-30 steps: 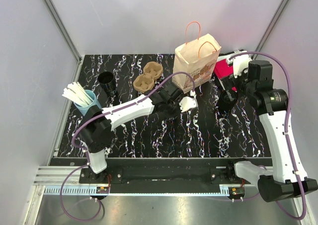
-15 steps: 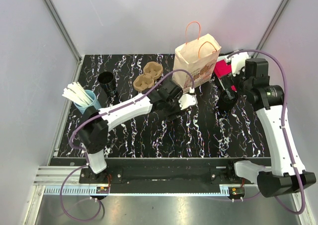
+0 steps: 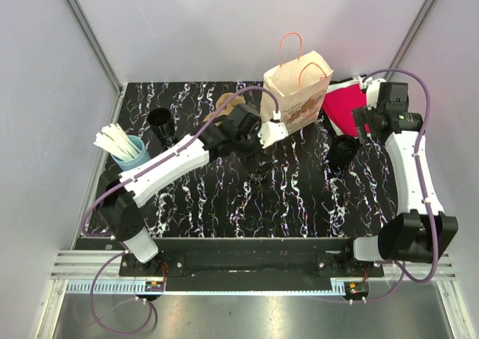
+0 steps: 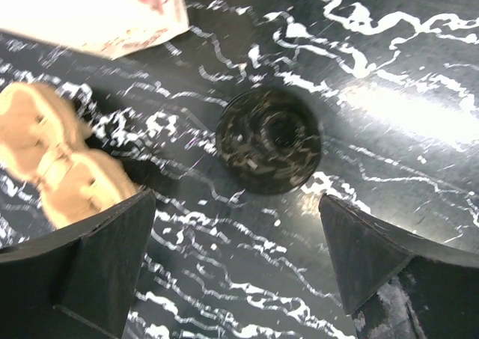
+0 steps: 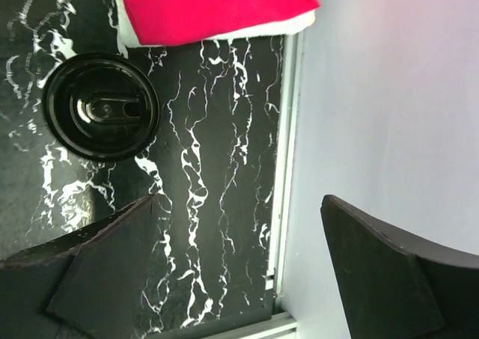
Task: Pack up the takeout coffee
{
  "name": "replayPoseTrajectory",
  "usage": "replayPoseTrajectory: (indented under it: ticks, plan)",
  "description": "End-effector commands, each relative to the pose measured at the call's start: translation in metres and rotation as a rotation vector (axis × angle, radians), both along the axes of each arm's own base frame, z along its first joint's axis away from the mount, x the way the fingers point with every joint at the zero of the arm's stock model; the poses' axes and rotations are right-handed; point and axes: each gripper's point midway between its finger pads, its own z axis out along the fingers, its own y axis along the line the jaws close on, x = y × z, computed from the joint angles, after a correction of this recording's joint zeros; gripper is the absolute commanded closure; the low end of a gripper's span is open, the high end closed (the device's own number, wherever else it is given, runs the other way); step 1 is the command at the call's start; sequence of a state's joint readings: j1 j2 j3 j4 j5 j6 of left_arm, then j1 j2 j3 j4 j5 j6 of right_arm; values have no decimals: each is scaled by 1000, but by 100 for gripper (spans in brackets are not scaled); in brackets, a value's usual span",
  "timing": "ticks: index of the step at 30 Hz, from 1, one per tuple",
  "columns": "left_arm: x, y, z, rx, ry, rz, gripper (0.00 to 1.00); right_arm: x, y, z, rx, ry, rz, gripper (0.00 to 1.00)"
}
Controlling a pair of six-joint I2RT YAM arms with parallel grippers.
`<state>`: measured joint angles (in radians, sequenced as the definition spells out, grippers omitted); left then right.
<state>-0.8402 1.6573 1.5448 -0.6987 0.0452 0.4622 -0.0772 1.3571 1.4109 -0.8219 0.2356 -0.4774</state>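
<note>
My right gripper lowers toward the stack of black coffee lids [image 3: 344, 150] next, to close over the top lid's rim facing the grey wall.
A black cup stands on the marbled table, ahead of my left gripper [image 4: 236, 272], which hovers open and empty above it. The tan cup carrier [image 4: 52, 167] sits to its left, and the paper bag [image 3: 296, 92] stands just behind. My left gripper [image 3: 251, 146] hangs between carrier [image 3: 224, 103] and bag. A stack of black coffee lids [image 5: 101, 107] [image 3: 344, 150] stands near my right gripper [image 5: 247, 272] [image 3: 365, 122], which is open, empty and over the table's right edge. An open black cup [image 3: 159, 122] stands far left.
Red napkins [image 3: 346, 103] lie at the back right, also seen as red napkins [image 5: 217, 6] in the right wrist view. A blue cup of white sticks [image 3: 123, 148] stands at the left. The table's right rim [image 5: 288, 167] meets the grey wall.
My left gripper has opened and drawn back toward the carrier, leaving the black cup on the table. The right arm has swung toward the back right corner.
</note>
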Motion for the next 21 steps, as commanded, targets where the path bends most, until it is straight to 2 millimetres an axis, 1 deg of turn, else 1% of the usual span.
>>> replayPoseTrajectory:
  ticks: [1, 2, 3, 4, 5, 7, 8, 10, 11, 12, 13, 15, 16, 17, 20, 21]
  plan:
    - [13, 20, 45, -51, -91, 62, 1, 18, -3, -18, 37, -25, -22, 7]
    - [14, 22, 53, -59, -102, 65, 1, 21, -3, -27, 48, -9, -22, 7]
    - [14, 26, 55, -57, -103, 68, 1, 24, 0, -32, 68, -10, -17, 8]
    - [20, 35, 59, -44, -124, 98, 1, 26, -1, -37, 77, -3, -19, 9]
    - [22, 40, 66, -50, -138, 105, 1, 29, -4, -43, 86, 7, -30, 11]
    - [25, 51, 71, -45, -143, 125, 1, 33, -3, -50, 116, 7, -26, 12]
    - [25, 55, 76, -49, -147, 133, 1, 35, -6, -57, 133, 16, -36, 15]
    - [28, 65, 81, -56, -147, 153, 1, 41, -5, -67, 158, 22, -28, 17]
    - [28, 68, 81, -57, -146, 159, 1, 42, -6, -70, 168, 22, -37, 18]
    - [29, 71, 80, -57, -141, 167, 1, 46, -4, -73, 188, 18, -29, 21]
    - [29, 74, 81, -61, -141, 175, 1, 48, -3, -79, 202, 28, -26, 22]
    - [29, 78, 76, -57, -128, 183, 1, 51, 3, -86, 243, 33, -9, 25]
    - [29, 80, 77, -60, -129, 190, 1, 52, 4, -91, 251, 42, -8, 26]
    - [29, 80, 75, -58, -125, 191, 1, 55, 10, -92, 279, 37, 11, 26]
    - [30, 82, 76, -63, -122, 201, 1, 59, 9, -103, 283, 45, 6, 28]
    - [28, 78, 76, -77, -110, 187, 1, 59, 9, -106, 282, 48, 0, 29]
